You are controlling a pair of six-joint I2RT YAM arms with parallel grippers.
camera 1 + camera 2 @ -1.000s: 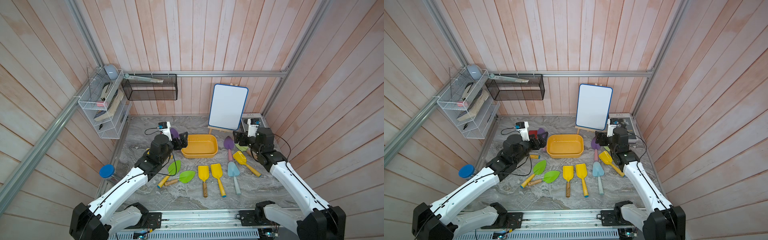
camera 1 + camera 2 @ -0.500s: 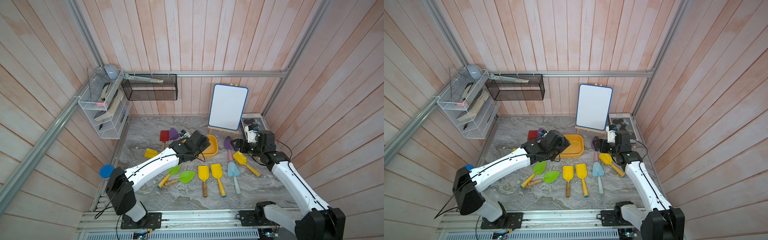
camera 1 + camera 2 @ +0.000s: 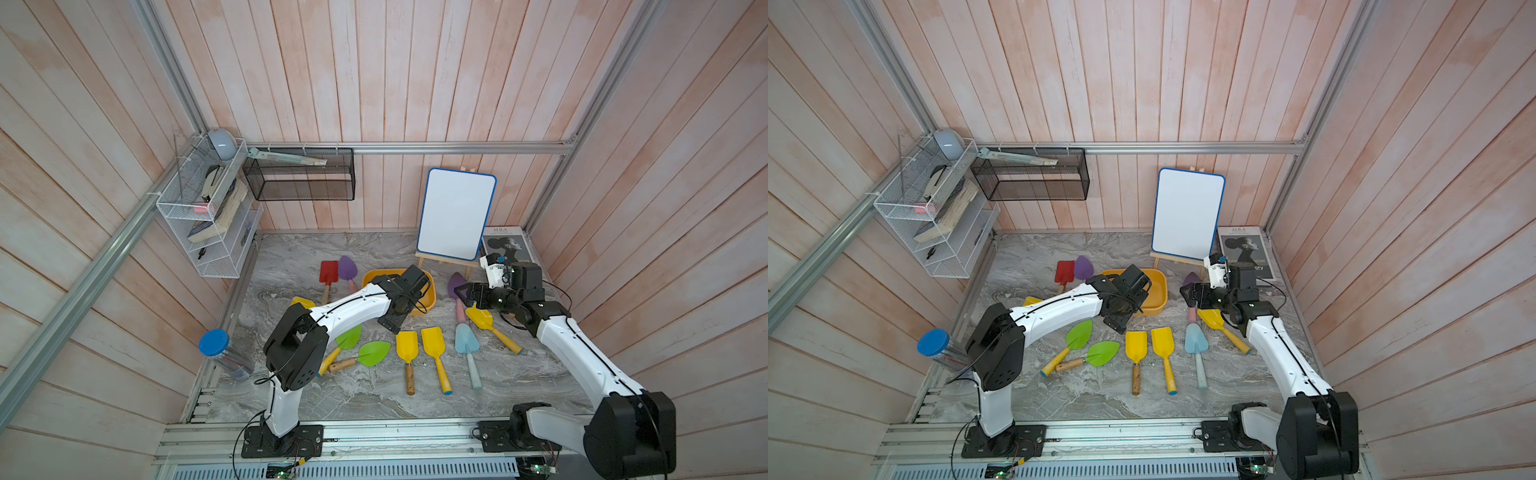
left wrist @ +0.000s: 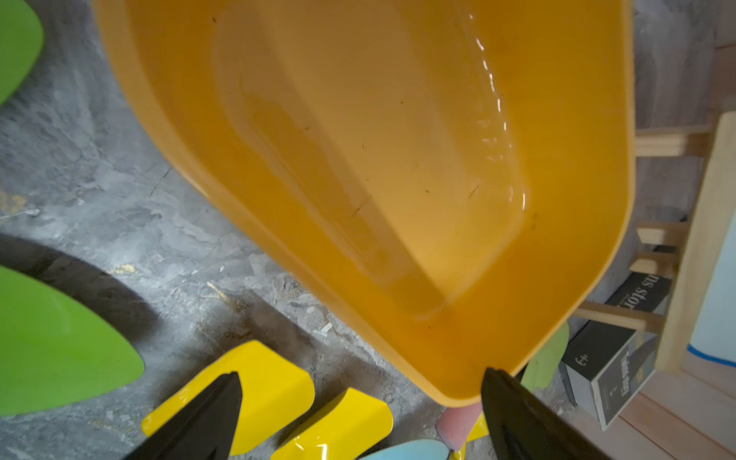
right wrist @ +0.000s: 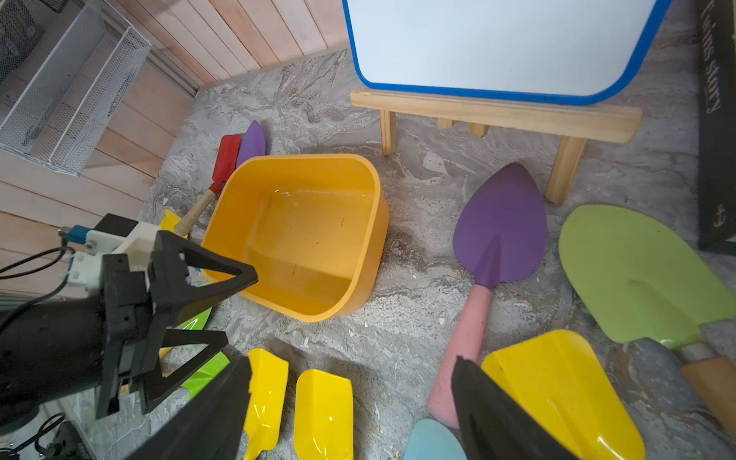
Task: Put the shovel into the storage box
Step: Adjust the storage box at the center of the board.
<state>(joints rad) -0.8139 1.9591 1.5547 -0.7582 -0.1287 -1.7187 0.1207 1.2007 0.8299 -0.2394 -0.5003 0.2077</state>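
The left gripper will next move outward and down until its open fingers are on both sides of the storage box's near rim (image 3: 1148, 310) (image 4: 363, 329), since that rim is just beyond them.
The storage box (image 3: 430, 296) (image 3: 1158, 291) is a yellow-orange tub in the middle of the floor, and its bottom (image 4: 398, 159) (image 5: 302, 235) is bare. Several shovels lie around it. My left gripper (image 3: 405, 311) (image 3: 1129, 309) (image 4: 360, 372) hangs open over the tub's front edge, with one finger above a tub corner and the other above a yellow shovel (image 4: 278, 378). My right gripper (image 3: 459, 293) (image 3: 1185, 291) (image 5: 353, 364) is open just right of the tub, low over a purple shovel (image 5: 498, 227). That shovel's pink handle lies beside one finger. Nothing is between the jaws.
Two yellow shovels (image 3: 432, 343), a blue one (image 3: 466, 345) and two green ones (image 3: 374, 353) lie in front of the tub; red (image 3: 329, 272) and purple ones lie behind-left. A whiteboard easel (image 3: 455, 214) and a magazine (image 3: 505, 245) stand at the back right. A blue-lidded jar (image 3: 214, 343) is at the left.
My left arm has swung from the tub's left side across its front, and its gripper now hangs over the front edge. My right gripper has edged left, toward the tub.
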